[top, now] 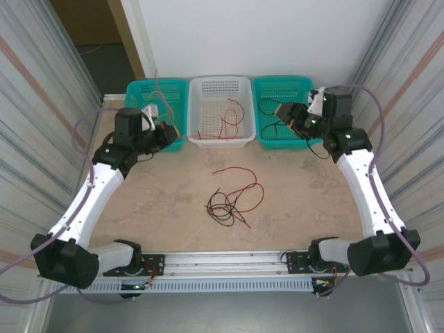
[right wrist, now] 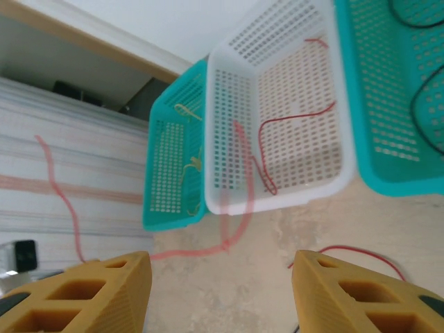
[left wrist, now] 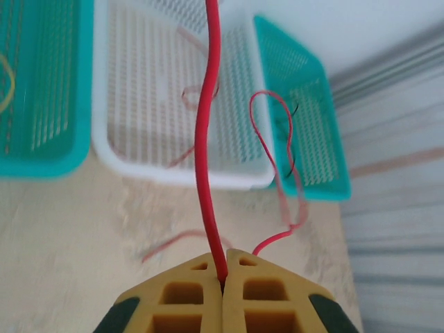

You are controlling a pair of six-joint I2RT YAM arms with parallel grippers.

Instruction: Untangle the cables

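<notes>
The red cable will next go in my left gripper away from my base over the white basket, then come down so I can release it inside.
A tangle of black and red cables (top: 227, 202) lies in the middle of the table, with a red loop (top: 244, 173) trailing off toward the back. My left gripper (top: 166, 133) hovers by the left teal basket, in front of the white one. In the left wrist view it (left wrist: 223, 267) is shut on a red cable (left wrist: 202, 139) that runs up from the jaws toward the white basket (left wrist: 173, 177). My right gripper (top: 286, 114) is over the front of the right teal basket (top: 274, 144). Its wrist view shows it (right wrist: 220, 277) open, with nothing between the fingers.
Three baskets stand in a row at the back. The left teal basket (top: 139, 89) holds yellowish strands, the white basket (top: 220, 141) a red cable (right wrist: 291, 118), and the right teal basket black cable (right wrist: 416, 104). Corrugated walls close in both sides.
</notes>
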